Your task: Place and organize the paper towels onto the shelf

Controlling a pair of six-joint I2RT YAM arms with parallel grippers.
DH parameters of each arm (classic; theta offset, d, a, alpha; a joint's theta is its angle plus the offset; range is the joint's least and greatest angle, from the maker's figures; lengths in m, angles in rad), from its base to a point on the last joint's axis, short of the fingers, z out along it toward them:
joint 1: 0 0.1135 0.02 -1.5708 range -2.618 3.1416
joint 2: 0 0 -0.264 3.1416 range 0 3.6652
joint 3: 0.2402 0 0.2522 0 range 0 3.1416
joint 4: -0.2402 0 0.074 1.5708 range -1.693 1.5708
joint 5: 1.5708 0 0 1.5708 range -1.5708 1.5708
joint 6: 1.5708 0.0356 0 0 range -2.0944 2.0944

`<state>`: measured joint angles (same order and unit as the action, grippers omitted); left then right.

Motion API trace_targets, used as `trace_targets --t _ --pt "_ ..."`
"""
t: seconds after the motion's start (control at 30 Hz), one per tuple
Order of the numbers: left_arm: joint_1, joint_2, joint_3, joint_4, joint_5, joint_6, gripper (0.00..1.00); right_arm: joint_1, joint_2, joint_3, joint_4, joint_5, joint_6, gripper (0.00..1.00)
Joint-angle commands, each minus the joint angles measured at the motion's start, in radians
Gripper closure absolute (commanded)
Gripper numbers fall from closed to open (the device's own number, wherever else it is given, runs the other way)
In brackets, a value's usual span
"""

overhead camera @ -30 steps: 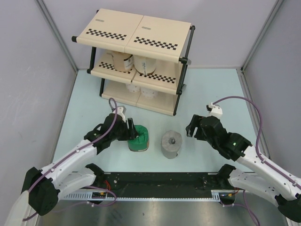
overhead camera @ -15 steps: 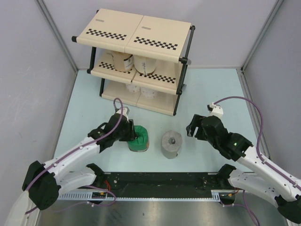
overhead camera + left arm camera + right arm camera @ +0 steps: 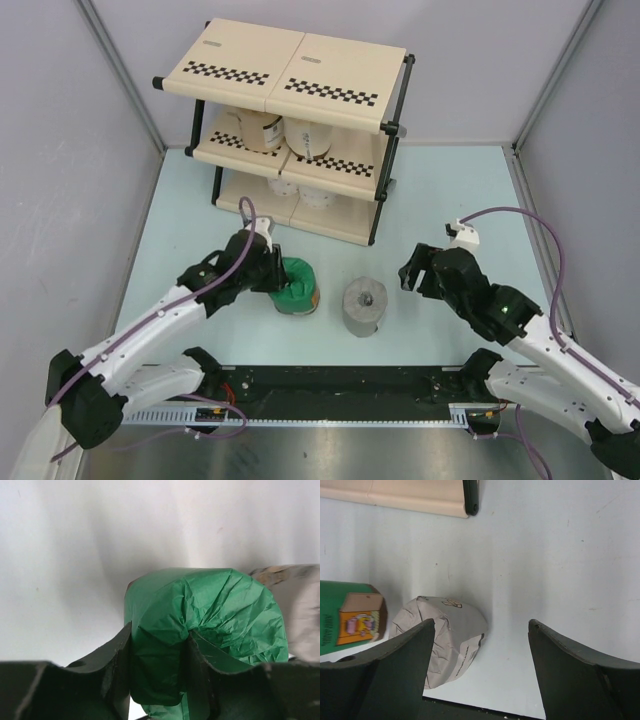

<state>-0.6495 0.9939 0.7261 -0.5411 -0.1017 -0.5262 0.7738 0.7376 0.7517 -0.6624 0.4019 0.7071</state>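
I will next raise my left gripper outward over the top level's panel (image 3: 250,62) above the tan roll, then lower and release the green roll, as that level is empty.
The green-wrapped paper towel roll (image 3: 297,286) is held just above the table in front of the shelf (image 3: 290,65). My left gripper (image 3: 271,274) is shut on the roll's near wall, one finger inside the centre hole and one outside; in the left wrist view the green wrapper (image 3: 225,610) is pinched between the fingers (image 3: 112,655). The grey roll (image 3: 365,305) stands to its right. My right gripper (image 3: 412,272) hangs open just right of it, holding nothing, with the grey roll (image 3: 445,640) by its left finger. Tan (image 3: 262,130) and white (image 3: 310,135) rolls sit on the middle tier.
Two white rolls (image 3: 300,192) show on the bottom tier. The shelf's black post and beige bottom panel (image 3: 395,495) lie beyond the grey roll. Grey enclosure walls close off the left, right and back. A black rail (image 3: 340,385) runs along the near edge.
My left gripper came down over the green roll's rim and closed on its wall, and the roll shifted slightly. The right arm barely moved.
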Motion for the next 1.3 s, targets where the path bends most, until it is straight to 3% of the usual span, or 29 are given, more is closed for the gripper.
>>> trace_targets --t 0.0,0.37,0.77,1.1,1.27 --pt "-0.007 -0.074 0.225 -0.019 0.005 0.023 0.62 -0.010 -0.024 0.000 0.001 0.003 0.002 0.20" --pt "-0.007 -0.109 0.600 0.118 0.050 0.040 0.62 -0.021 -0.076 0.001 -0.045 0.008 -0.004 0.20" --pt "0.007 0.254 1.239 0.043 -0.036 0.206 0.63 -0.045 -0.168 0.001 -0.121 0.015 -0.003 0.19" --pt "0.278 0.494 1.535 0.101 0.069 0.121 0.64 -0.047 -0.193 0.002 -0.135 -0.015 0.009 0.19" --pt "0.343 0.620 1.673 0.095 0.092 0.117 0.64 -0.047 -0.208 0.001 -0.143 -0.023 0.015 0.19"
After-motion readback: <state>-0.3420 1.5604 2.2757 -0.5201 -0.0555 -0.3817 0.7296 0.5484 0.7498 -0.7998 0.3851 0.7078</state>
